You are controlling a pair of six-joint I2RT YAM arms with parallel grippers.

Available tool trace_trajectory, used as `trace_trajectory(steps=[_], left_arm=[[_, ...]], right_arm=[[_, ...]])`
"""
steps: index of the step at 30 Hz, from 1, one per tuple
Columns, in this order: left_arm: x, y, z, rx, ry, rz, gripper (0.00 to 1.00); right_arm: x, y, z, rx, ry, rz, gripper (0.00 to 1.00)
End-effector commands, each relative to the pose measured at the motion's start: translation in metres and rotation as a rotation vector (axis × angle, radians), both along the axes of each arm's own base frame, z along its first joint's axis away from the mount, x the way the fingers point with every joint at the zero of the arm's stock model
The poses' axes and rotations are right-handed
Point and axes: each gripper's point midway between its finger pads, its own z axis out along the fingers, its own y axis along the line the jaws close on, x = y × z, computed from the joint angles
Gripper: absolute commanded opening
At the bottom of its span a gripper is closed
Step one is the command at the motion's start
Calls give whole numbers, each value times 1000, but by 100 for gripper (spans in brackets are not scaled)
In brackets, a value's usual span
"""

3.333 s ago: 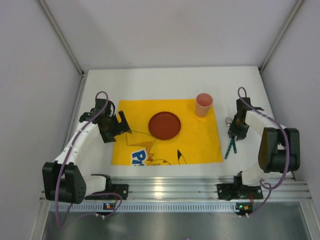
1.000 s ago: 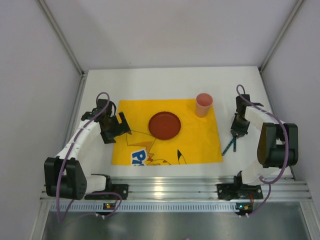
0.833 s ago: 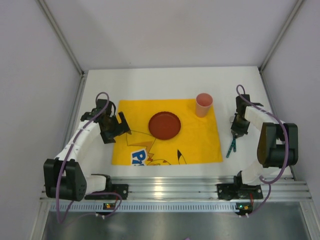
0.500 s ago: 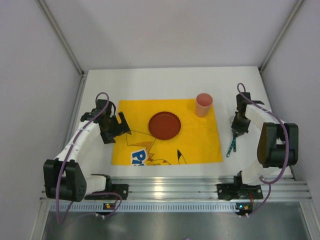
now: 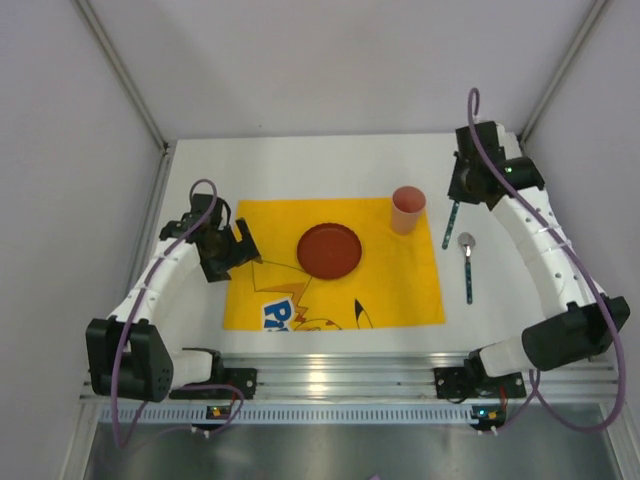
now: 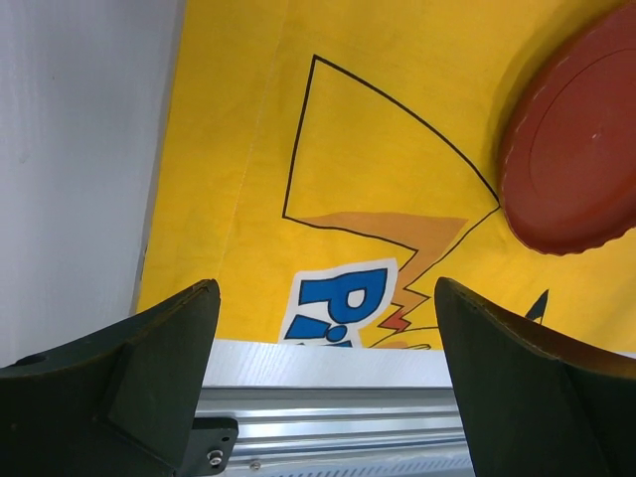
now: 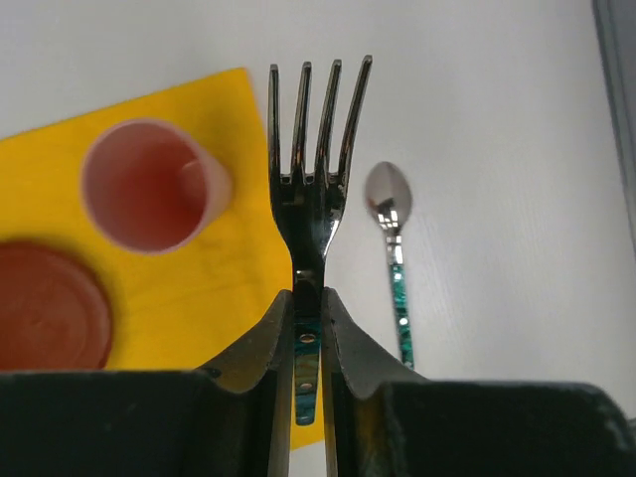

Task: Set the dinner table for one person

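Note:
The placemat [image 5: 400, 290] has room beside the red plate. I should next use my right gripper to carry the fork back past the pink cup [image 5: 407, 208] and lower it there.
My right gripper [image 5: 460, 187] [image 7: 307, 295] is shut on a fork [image 5: 451, 222] [image 7: 308, 189] with a teal handle, holding it in the air over the far right of the white dinner table [image 5: 330, 165]. Below it, a teal-handled spoon [image 5: 467, 266] [image 7: 395, 253] lies on the table just right of the yellow placemat [image 5: 400, 290]. A pink cup [image 5: 407, 208] [image 7: 149, 184] and a red plate [image 5: 329, 250] [image 6: 576, 149] rest on the mat. My left gripper [image 5: 238, 252] [image 6: 323, 333] hangs open and empty over the mat's left edge.
An aluminium rail [image 5: 340, 375] [image 6: 328, 427] runs along the near table edge, with both arm bases on it. Grey walls close in the left, right and far sides. Bare white table surface lies beyond the mat and to its right.
The right gripper closed on the fork beside the spoon, lifted it and carried it up and toward the far side, slightly left. The spoon stayed on the table. The left arm held still.

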Motion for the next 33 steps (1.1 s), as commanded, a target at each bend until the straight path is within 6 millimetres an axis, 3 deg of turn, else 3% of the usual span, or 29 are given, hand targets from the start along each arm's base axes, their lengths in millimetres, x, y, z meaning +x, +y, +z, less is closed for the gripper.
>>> trace_trajectory(steps=[1,3,5,6,9,14,19,25,33], left_arm=[[12,5,14,26,-51,1,94],[11,7,15,34,-53,6,94],[9,8,15,36,-56,13,93],[9,8,16,34,-64,14,93],[4,8,15,34,-60,16,93],[-7,11,16,42,-63,20,93],[-15,12,18,43,-69,22,93],[-19,19,26,77,-89,30,93],[-22,21,28,87,-98,29,94]], right_arm=[[-21,36,27,-13,-28,99,0],[-25,79,21,98,-34,230,0],[-30,108,11,138,-23,307,0],[-37,129,-3,146,1,359,0],[-46,166,-41,217,80,397,0],[-45,203,-91,286,176,418,0],[-33,207,-141,254,263,340,0],[-30,209,-178,221,343,285,0],[-26,204,-195,164,367,284,0]])
